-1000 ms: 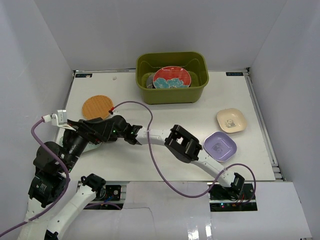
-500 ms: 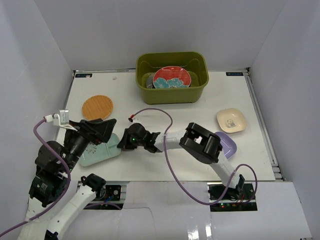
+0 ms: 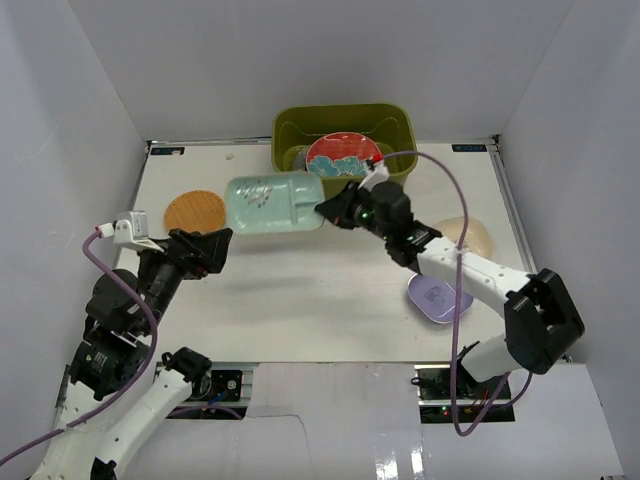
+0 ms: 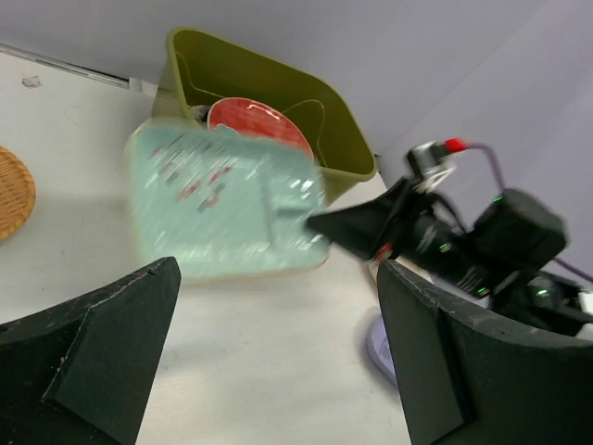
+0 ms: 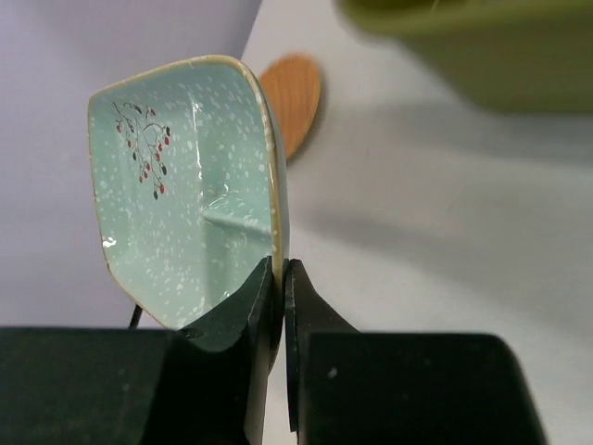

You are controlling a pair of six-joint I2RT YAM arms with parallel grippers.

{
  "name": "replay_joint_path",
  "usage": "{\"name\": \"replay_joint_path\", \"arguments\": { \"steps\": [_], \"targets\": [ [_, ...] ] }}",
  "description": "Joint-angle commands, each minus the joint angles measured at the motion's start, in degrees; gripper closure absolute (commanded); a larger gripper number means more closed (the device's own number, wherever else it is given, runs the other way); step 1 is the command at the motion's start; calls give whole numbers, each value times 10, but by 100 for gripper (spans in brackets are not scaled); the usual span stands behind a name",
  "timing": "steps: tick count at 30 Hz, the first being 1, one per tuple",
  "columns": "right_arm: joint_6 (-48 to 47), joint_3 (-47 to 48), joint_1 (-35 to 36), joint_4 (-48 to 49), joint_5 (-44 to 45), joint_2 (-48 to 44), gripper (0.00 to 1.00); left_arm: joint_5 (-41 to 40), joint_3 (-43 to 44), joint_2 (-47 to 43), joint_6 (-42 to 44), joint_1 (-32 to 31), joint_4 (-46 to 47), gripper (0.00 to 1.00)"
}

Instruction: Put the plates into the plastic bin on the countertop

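I need to move my right gripper outward over the bin next and lower it to let go upon the red plate (image 3: 342,152), because the mint plate (image 3: 272,204) hangs short of the bin.
My right gripper (image 3: 328,208) is shut on the rim of the mint oblong plate (image 3: 272,204) and holds it in the air, left of the olive-green plastic bin (image 3: 345,152). The plate takes up the left part of the right wrist view (image 5: 190,195), with the jaws (image 5: 280,278) pinching its edge, and shows blurred in the left wrist view (image 4: 222,209). The bin holds the red plate with a teal flower (image 3: 342,156) over other dishes. My left gripper (image 3: 215,248) is open and empty at the left, above the countertop (image 3: 300,300). An orange plate (image 3: 195,212), a lavender plate (image 3: 438,297) and a cream plate (image 3: 475,236) lie on the countertop.
White walls close in the back and both sides. The right arm (image 3: 470,265) stretches over the cream and lavender plates, trailing a purple cable (image 3: 455,250). Silver-grey rails (image 3: 520,240) edge the countertop.
My right gripper has lifted the mint plate from the front left of the countertop and carried it up and back toward the bin. My left arm has drawn back slightly.
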Motion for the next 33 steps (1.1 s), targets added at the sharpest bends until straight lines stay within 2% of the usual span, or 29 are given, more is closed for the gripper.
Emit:
{"name": "replay_joint_path", "arguments": {
  "steps": [1, 5, 11, 15, 18, 23, 27, 30, 33],
  "targets": [
    [-27, 61, -88, 36, -18, -56, 92, -24, -18, 15, 14, -1, 16, 2],
    [-67, 162, -164, 6, -15, -34, 92, -18, -36, 37, 14, 0, 40, 2],
    [-110, 331, -250, -76, -40, 105, 92, -11, -79, 81, -5, 0, 80, 2],
    [-130, 483, -293, -161, -105, 234, 92, -19, -98, 124, -18, 1, 108, 2],
    [-140, 530, -306, -182, -115, 281, 92, -18, -98, 173, -38, 2, 124, 2],
    [-134, 524, -325, -182, -126, 298, 92, -19, -86, 246, -62, 5, 129, 2],
    [-137, 517, -333, -182, -142, 312, 92, -60, -87, 281, -93, 11, 115, 2],
    [-141, 514, -333, -184, -161, 329, 89, -72, -89, 314, -103, 33, 103, 2],
    [-140, 510, -332, -188, -166, 344, 86, -41, -97, 346, -123, 84, 97, 2]
  ]
}}
